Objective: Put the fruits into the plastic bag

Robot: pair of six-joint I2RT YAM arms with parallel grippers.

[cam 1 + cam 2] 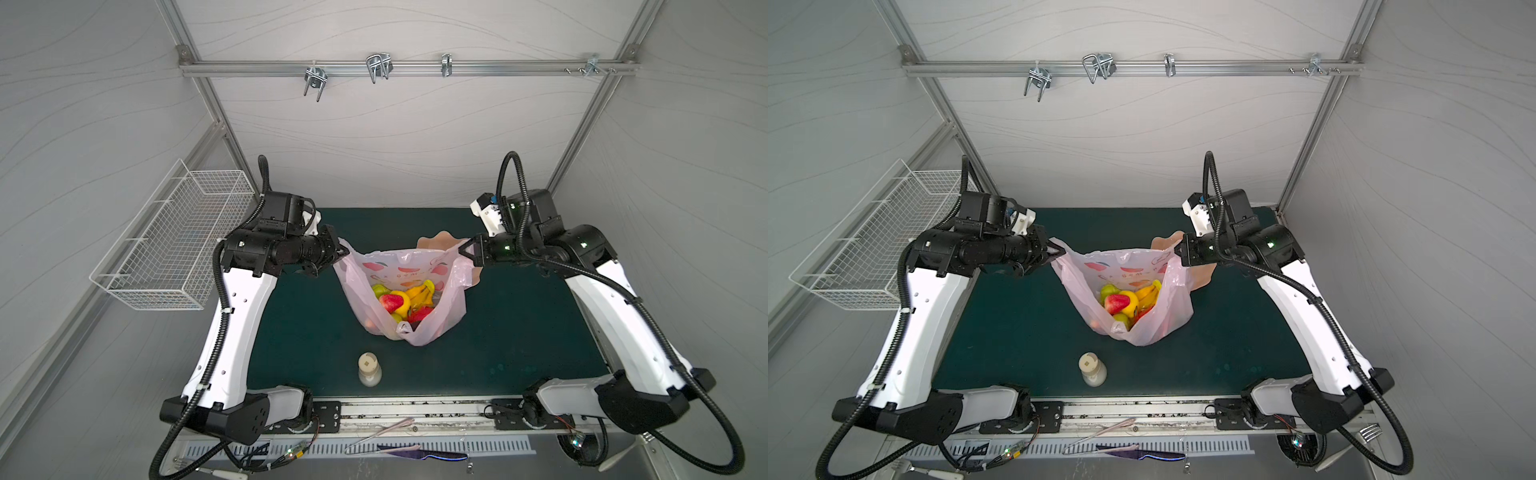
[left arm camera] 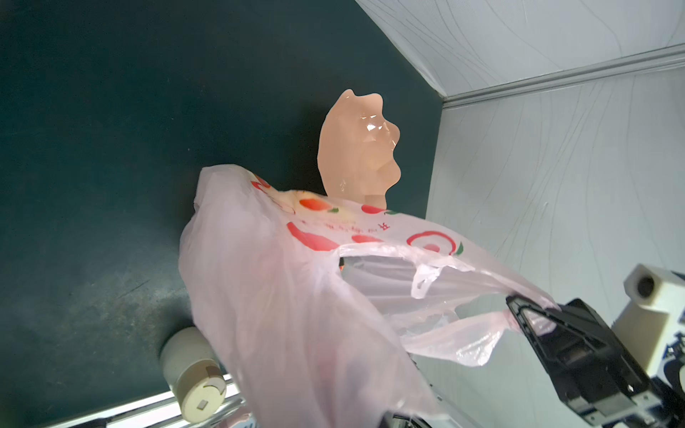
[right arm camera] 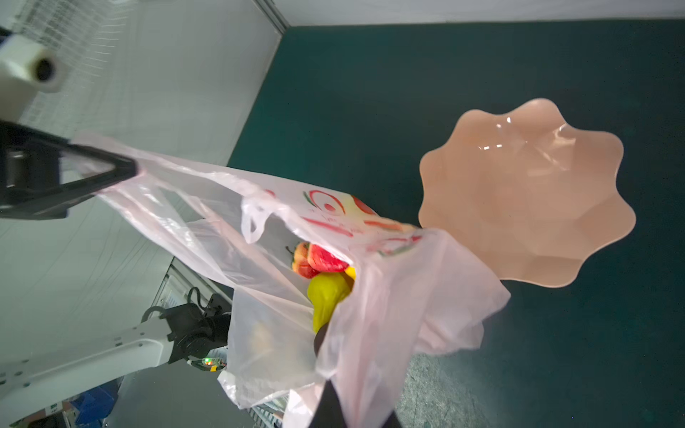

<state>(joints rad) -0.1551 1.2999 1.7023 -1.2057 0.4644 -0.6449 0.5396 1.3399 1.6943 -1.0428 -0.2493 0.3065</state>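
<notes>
I will next lower my right gripper toward the green mat (image 1: 473,321) below it under the bag and let go of the handle, because the fruits are already inside.
The pink plastic bag (image 1: 446,299) (image 1: 1169,307) hangs open over the green mat, stretched between my two grippers. My left gripper (image 1: 343,250) (image 1: 1061,250) is shut on its left handle, and its tips also show in the right wrist view (image 3: 124,171). My right gripper (image 1: 466,251) (image 1: 1178,249) is shut on the right handle (image 2: 519,309). The fruits (image 1: 401,301) (image 1: 1127,301) lie heaped in the bag's bottom: yellow bananas, green pears and red pieces (image 3: 326,274). In the left wrist view the bag (image 2: 278,296) hides my own jaws.
An empty peach scalloped dish (image 1: 436,243) (image 3: 526,192) sits just behind the bag. A small cream-capped bottle (image 1: 369,369) (image 2: 192,374) stands in front of it. A white wire basket (image 1: 174,245) hangs on the left wall. A knife (image 1: 415,451) lies beyond the front edge.
</notes>
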